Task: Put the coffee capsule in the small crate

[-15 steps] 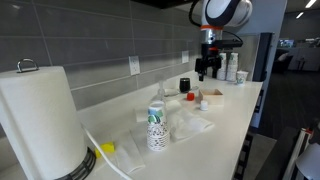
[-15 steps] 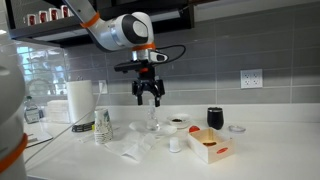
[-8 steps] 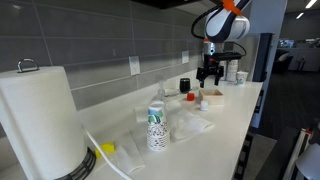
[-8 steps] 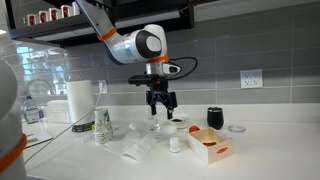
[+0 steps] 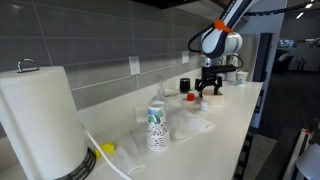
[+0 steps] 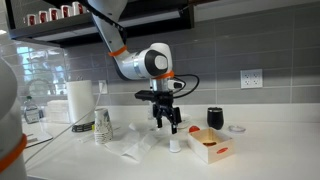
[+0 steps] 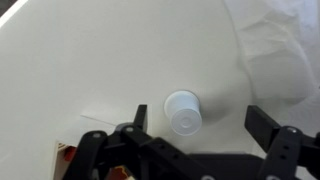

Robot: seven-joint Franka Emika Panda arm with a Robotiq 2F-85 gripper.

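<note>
My gripper moves down and slightly toward the small crate (image 6: 212,146) next, spread fingers straddling the coffee capsule, and closes, since the capsule stands there below it.
The coffee capsule (image 7: 183,111) is a small white cup standing on the white counter; in an exterior view (image 6: 175,145) it stands just left of the small crate. The small crate (image 6: 212,146) is a low beige box with red items inside; only its corner (image 7: 66,155) shows at the wrist view's bottom left. My gripper (image 6: 168,124) hangs open just above the capsule. In the wrist view the gripper (image 7: 198,127) has its fingers (image 7: 262,124) spread wide, with the capsule between them, nearer the left one. It holds nothing. The gripper also shows in an exterior view (image 5: 208,88).
A black cylinder (image 6: 215,117) stands behind the crate by the wall. A crumpled white paper towel (image 6: 135,148) lies left of the capsule and shows in the wrist view (image 7: 275,45). A patterned cup (image 6: 102,127) and a paper towel roll (image 6: 79,100) stand further left.
The gripper has moved down and sideways toward the crate, from high above the counter to just over the capsule. It stays open. Nothing on the counter moved.
</note>
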